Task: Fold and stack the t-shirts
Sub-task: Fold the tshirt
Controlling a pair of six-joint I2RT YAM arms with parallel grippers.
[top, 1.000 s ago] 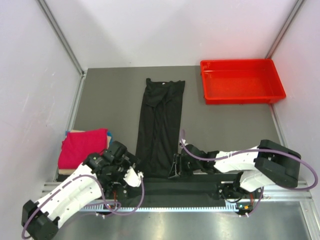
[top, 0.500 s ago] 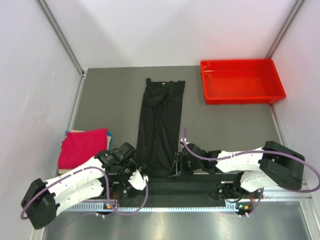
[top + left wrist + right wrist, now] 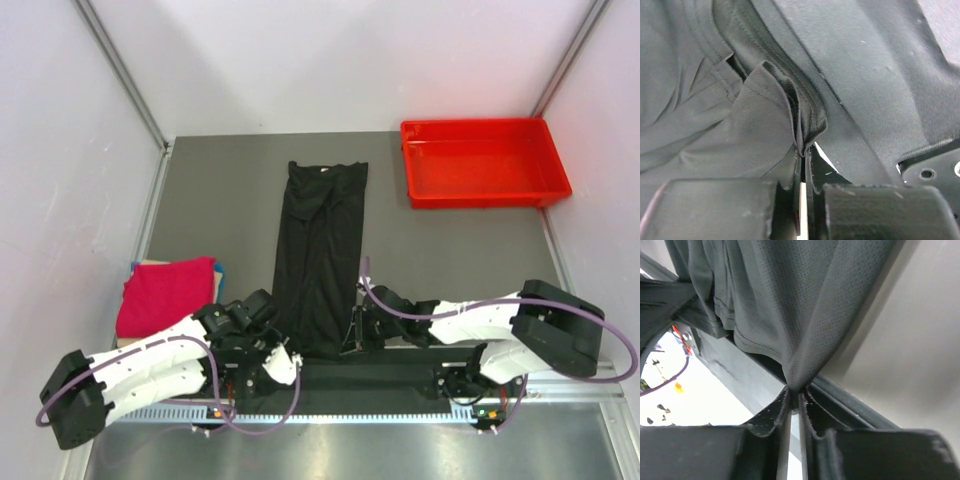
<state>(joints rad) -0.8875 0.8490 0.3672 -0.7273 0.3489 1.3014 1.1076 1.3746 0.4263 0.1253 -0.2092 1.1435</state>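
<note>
The folded t-shirt's edge short of the collar [image 3: 286,225] lies outward, so my left gripper should next bring the hem corner outward onto it and let go, halving the long t-shirt.
A black t-shirt [image 3: 318,250] lies folded into a long narrow strip down the middle of the table, collar end far, hem near. My left gripper [image 3: 283,352] is shut on the hem's near left corner; the left wrist view shows the bunched black cloth [image 3: 805,125] pinched between the fingertips [image 3: 799,165]. My right gripper [image 3: 350,335] is shut on the hem's near right corner, the cloth [image 3: 805,340] drawn into a point at its tips [image 3: 788,400]. A folded crimson t-shirt [image 3: 165,293] tops a pile at the left, a blue edge [image 3: 218,272] showing beneath.
A rigid red plastic tray [image 3: 484,161] stands at the far right corner. White walls close in the table on the left, back and right. The arm bases and a metal rail [image 3: 400,410] run along the near edge.
Both grippers have closed on the black shirt's near hem corners. The left arm moved right to reach the hem. The shirt's far end shifted slightly.
</note>
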